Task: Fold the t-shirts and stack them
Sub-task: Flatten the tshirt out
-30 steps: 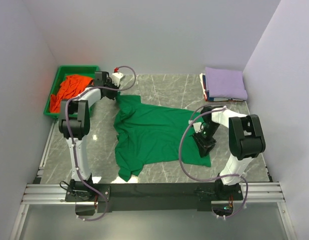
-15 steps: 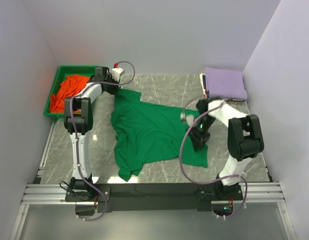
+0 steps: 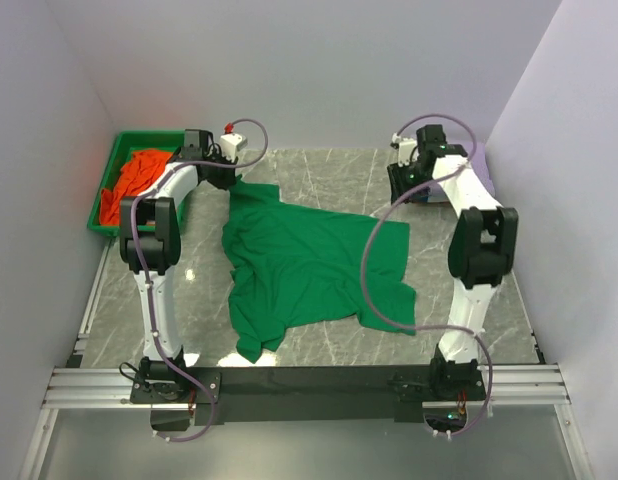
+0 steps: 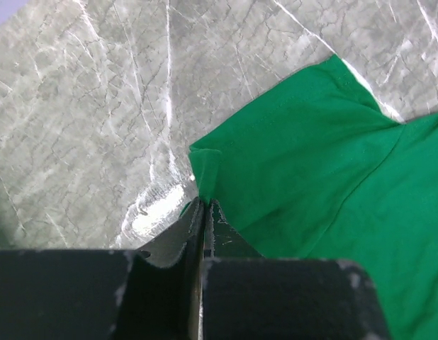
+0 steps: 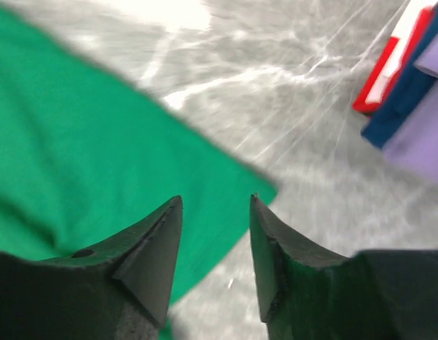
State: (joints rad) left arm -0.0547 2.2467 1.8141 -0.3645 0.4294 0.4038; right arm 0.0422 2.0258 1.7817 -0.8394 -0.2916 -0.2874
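I need to move my right gripper down and back toward my base next, then close on the green shirt's free corner (image 3: 405,226) (image 5: 268,190), which lies flat below its fingers.
A bright green t-shirt (image 3: 309,265) lies spread and wrinkled on the marble table. My left gripper (image 3: 232,178) is at the shirt's far left corner, shut on the edge of the green cloth (image 4: 311,156); its jaws (image 4: 203,202) pinch a fold there. My right gripper (image 3: 401,190) is open and empty, raised above the shirt's far right corner (image 5: 77,142), near the folded stack; its fingertips (image 5: 215,202) hold nothing. An orange t-shirt (image 3: 139,175) lies crumpled in the green tray (image 3: 107,165). The lavender t-shirt (image 3: 482,158) tops the stack, mostly hidden behind my right arm.
The folded stack at the far right shows red, white, dark blue and lavender edges (image 5: 410,64) in the right wrist view. Grey walls close in the table on three sides. The arms' bases and a metal rail (image 3: 309,385) run along the near edge.
My right gripper has let go of the green shirt's near right edge and swung to the far right beside the stack. My left gripper, still pinching, has pulled its corner slightly back.
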